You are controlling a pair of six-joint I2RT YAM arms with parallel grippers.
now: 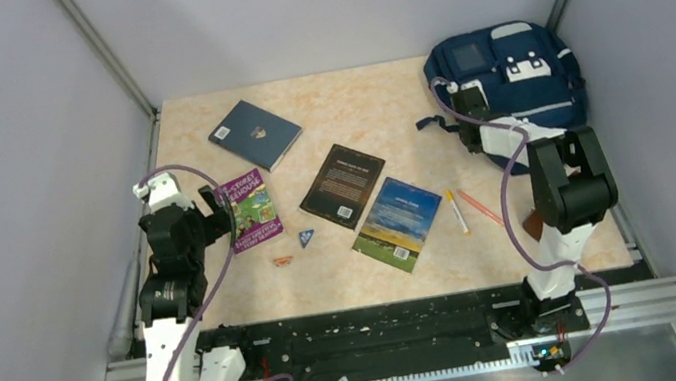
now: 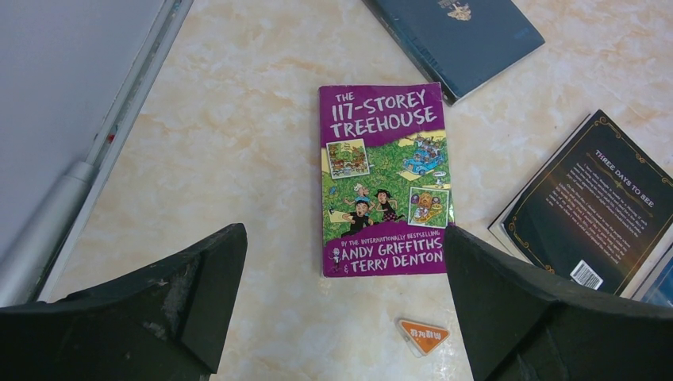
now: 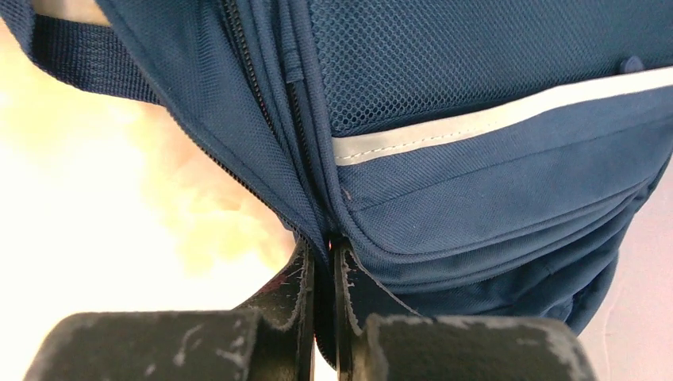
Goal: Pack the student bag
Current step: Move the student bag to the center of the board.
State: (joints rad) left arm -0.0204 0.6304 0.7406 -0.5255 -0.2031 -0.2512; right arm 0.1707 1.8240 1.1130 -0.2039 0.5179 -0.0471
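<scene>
My right gripper drags the student bag [image 1: 509, 74] to the left in the top view next, over the black book, since the bag lies against the side.
The student bag [image 1: 509, 74], navy with pale stripes, lies at the back right of the table. My right gripper [image 1: 459, 104] is at its left edge. In the right wrist view the student bag [image 3: 476, 182] fills the frame, and my right gripper [image 3: 324, 254] is shut on a fold of its fabric along the zipper seam. My left gripper [image 1: 215, 207] hovers at the left side, open and holding nothing. Seen from the left wrist, my left gripper [image 2: 345, 238] stands wide over the near edge of a purple book [image 2: 385, 178].
On the table lie the purple book [image 1: 250, 210], a dark blue book [image 1: 255, 133], a black book [image 1: 343, 185] and a landscape-cover book [image 1: 398, 224]. A small orange triangle [image 2: 423, 336], a blue triangle [image 1: 306, 238] and two pens [image 1: 457, 211] lie near them. Walls enclose three sides.
</scene>
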